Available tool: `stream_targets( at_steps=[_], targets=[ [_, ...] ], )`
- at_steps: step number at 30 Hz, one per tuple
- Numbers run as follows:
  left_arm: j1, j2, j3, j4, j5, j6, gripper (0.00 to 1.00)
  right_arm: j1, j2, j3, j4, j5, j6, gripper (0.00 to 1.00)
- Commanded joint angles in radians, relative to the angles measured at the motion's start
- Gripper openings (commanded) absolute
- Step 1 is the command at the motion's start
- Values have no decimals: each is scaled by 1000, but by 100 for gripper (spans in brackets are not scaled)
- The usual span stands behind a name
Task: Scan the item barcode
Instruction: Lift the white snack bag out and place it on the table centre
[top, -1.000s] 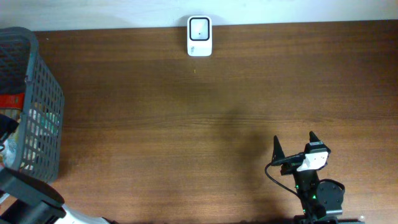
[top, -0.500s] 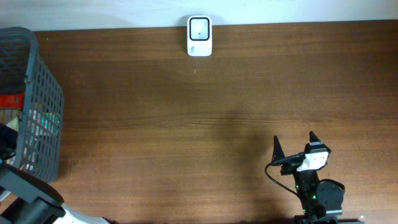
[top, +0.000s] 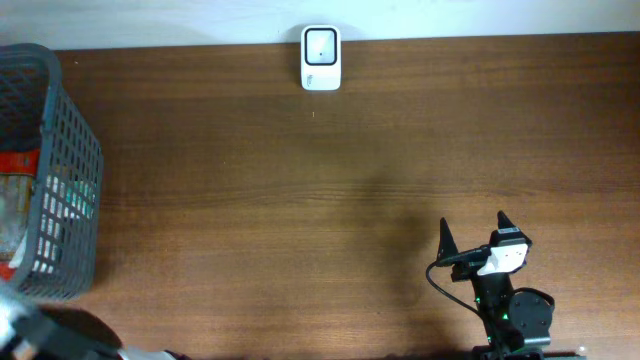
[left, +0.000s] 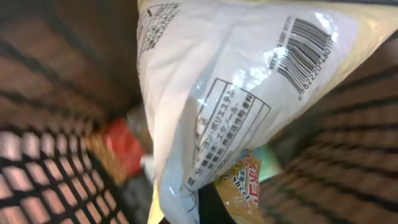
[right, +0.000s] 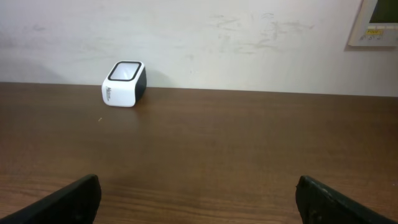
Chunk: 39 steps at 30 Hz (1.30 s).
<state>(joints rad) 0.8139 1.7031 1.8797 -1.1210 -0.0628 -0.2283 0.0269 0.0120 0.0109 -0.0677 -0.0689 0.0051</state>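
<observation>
My left gripper lifts out of the basket (top: 70, 150) next and lowers the bag onto the middle of the table.
A white and yellow bag of wet wipes fills the left wrist view, its barcode (left: 308, 53) showing at the upper right. My left gripper (left: 202, 208) is shut on the bag's middle, inside the grey mesh basket (top: 70, 150). The overhead view shows only a blurred piece of the left arm (top: 30, 335) at the bottom left corner. The white scanner (top: 321, 58) stands at the table's far edge, and the right wrist view shows the scanner (right: 124, 84) too. My right gripper (top: 473, 235) rests open near the front right, with nothing between its fingers.
The basket wall (left: 37, 168) surrounds the bag, with a red packet (left: 121, 146) and other items lower down. A red item (top: 15, 160) shows in the basket from overhead. A pale wall (right: 249, 43) rises behind the table.
My left gripper has closed from wide open onto the bag of wet wipes. In the overhead view the left arm has drawn back toward the bottom left corner, with its gripper still in the basket. The right arm stayed still.
</observation>
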Motion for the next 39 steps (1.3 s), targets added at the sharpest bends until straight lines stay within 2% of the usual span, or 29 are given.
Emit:
stream_targets(
  at_steps=[1, 7, 9, 12, 17, 21, 27, 31, 35, 36, 37, 38, 39],
  targets=[
    [-88, -186, 157, 2, 84, -1, 0, 6, -6, -5, -4, -6, 11, 99],
    [-360, -296, 165, -55, 88, 32, 0, 6, -6, -5, -4, -6, 11, 99],
    [-502, -288, 163, -129, 82, 41, 0, 6, -6, -5, -4, -6, 11, 99],
    [-648, -259, 144, -198, 81, 43, 0, 6, -6, -5, -4, -6, 11, 99],
    [-896, -196, 9, -225, 31, -13, 0, 6, -6, -5, -5, -6, 11, 99],
    [-1087, -134, -171, -172, -69, -98, 0, 6, -6, -5, -4, -6, 11, 99],
    [-1258, -51, -420, 51, -74, -231, 0, 6, -6, -5, -4, -6, 11, 99],
    [-1326, 9, -508, 173, -75, -279, 0, 6, -6, -5, -4, -6, 11, 99],
    [-1391, 77, -522, 226, -77, -303, 2, 6, -6, -5, -4, -6, 11, 99],
    [-1399, 85, -522, 232, -77, -302, 14, 6, -6, -5, -4, -6, 11, 99],
    [-1408, 93, -522, 243, -78, -302, 32, 6, -6, -5, -4, -6, 11, 99],
    [-1416, 99, -522, 258, -89, -302, 64, 6, -6, -5, -4, -6, 11, 99],
    [-1417, 100, -521, 268, -101, -302, 79, 6, -6, -5, -4, -6, 11, 99]
  ],
)
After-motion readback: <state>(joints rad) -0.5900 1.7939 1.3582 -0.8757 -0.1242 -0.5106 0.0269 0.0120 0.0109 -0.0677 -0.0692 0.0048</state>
